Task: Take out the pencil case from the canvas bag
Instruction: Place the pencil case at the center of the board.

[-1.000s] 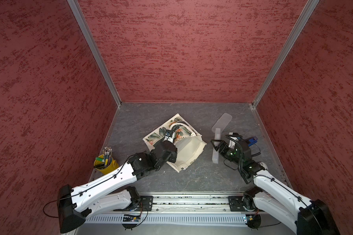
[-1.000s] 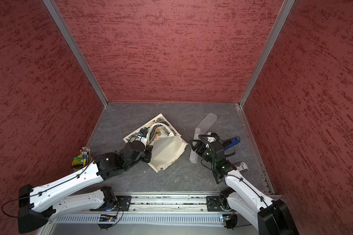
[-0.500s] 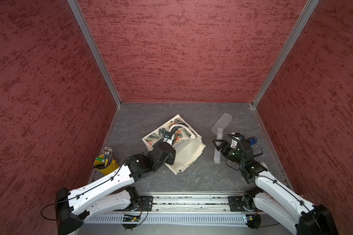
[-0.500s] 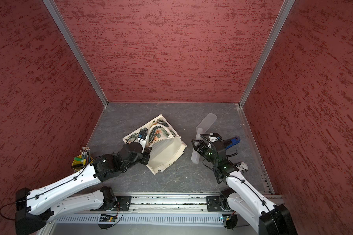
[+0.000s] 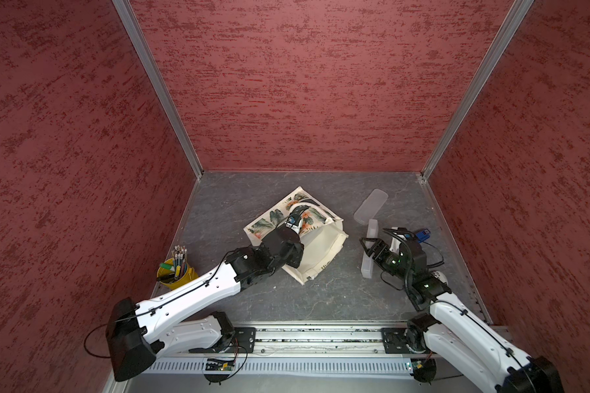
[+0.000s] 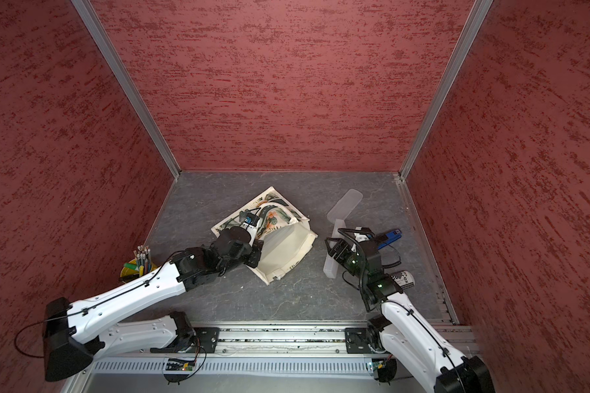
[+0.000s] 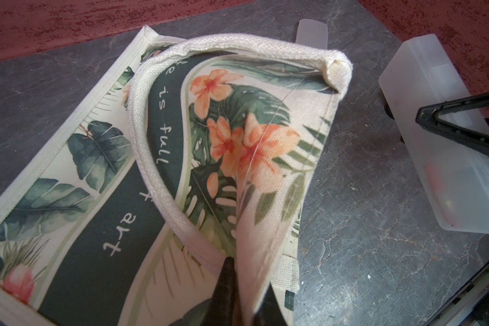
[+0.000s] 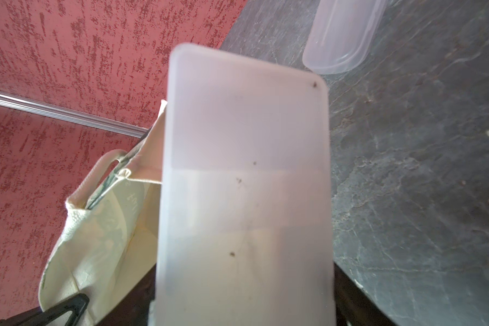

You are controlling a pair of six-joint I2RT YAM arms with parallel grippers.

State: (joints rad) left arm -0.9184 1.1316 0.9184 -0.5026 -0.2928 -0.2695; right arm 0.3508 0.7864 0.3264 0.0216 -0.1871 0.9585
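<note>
The clear floor (image 5: 395,218) between the second pencil case and the blue item is outward of my right gripper and below it, so my right gripper needs to swing outward, tilt down, lower and let go.
The canvas bag (image 5: 320,246) (image 6: 286,245) lies on its side mid-floor, leaf-and-flower print (image 7: 237,141) up and its cream mouth toward the right arm. My left gripper (image 5: 296,217) (image 7: 237,271) is shut on the bag's upper edge by a rope handle (image 7: 141,118), lifting the cloth. A frosted, translucent pencil case (image 5: 370,248) (image 6: 334,248) (image 7: 440,141) (image 8: 246,169) is outside the bag, just to its right. My right gripper (image 5: 371,253) (image 8: 244,296) is shut on it across its width. The bag (image 8: 102,225) shows behind the case.
A second translucent rounded case (image 5: 371,206) (image 8: 344,34) lies behind the held one. A yellow cup of pencils (image 5: 176,272) stands by the left wall. A blue item (image 5: 424,234) and a printed white roll (image 6: 402,280) lie near the right arm. Red walls enclose the floor.
The left arm and the bag swayed slightly toward the front and back again. The right arm with the case shifted a little right and toward the front. Both grips are unchanged.
</note>
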